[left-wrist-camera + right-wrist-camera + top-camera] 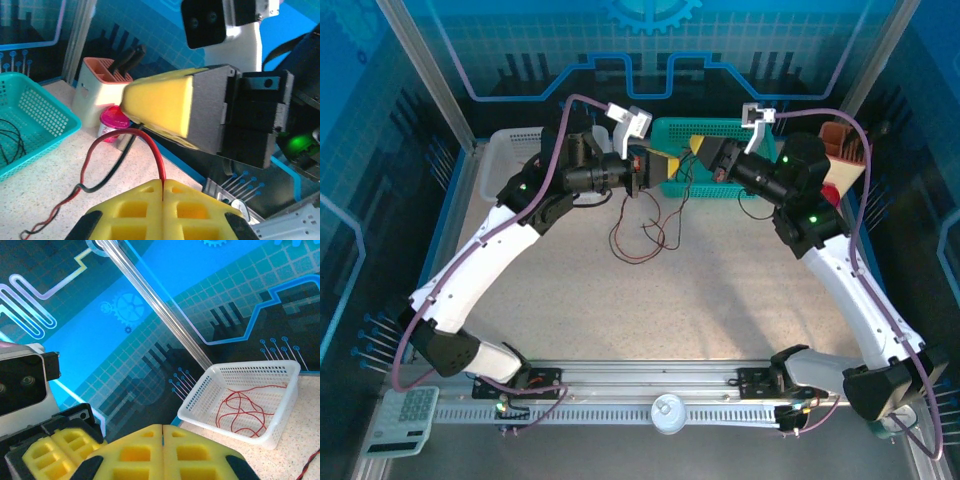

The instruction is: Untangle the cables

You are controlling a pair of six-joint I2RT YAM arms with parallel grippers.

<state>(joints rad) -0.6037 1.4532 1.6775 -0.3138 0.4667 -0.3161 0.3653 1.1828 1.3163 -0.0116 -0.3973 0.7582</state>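
Note:
The left gripper draws this red cable over toward the white basket (230,429) holding red cables next and releases it, since the basket lies away from the right gripper.
Thin red and black cables (642,236) hang in a loose tangle from both grippers down to the table. My left gripper (163,182) is shut on a red cable (150,142) that arches up out of its yellow tips. In the top view the left gripper (667,168) sits just left of the right gripper (700,148), both raised. A black cable (107,172) climbs to the underside of the right gripper's yellow finger (160,102). The right gripper (163,428) is shut, with its grip point hidden. More red cables (243,407) lie in a white basket (230,429).
A teal basket (47,127) holding black wire stands at the back, behind the grippers (720,132). A pale holder with dark handles (100,87) and a pink-lidded jar (113,120) stand at the right. The white basket (505,150) is back left. A calculator (408,415) lies near left.

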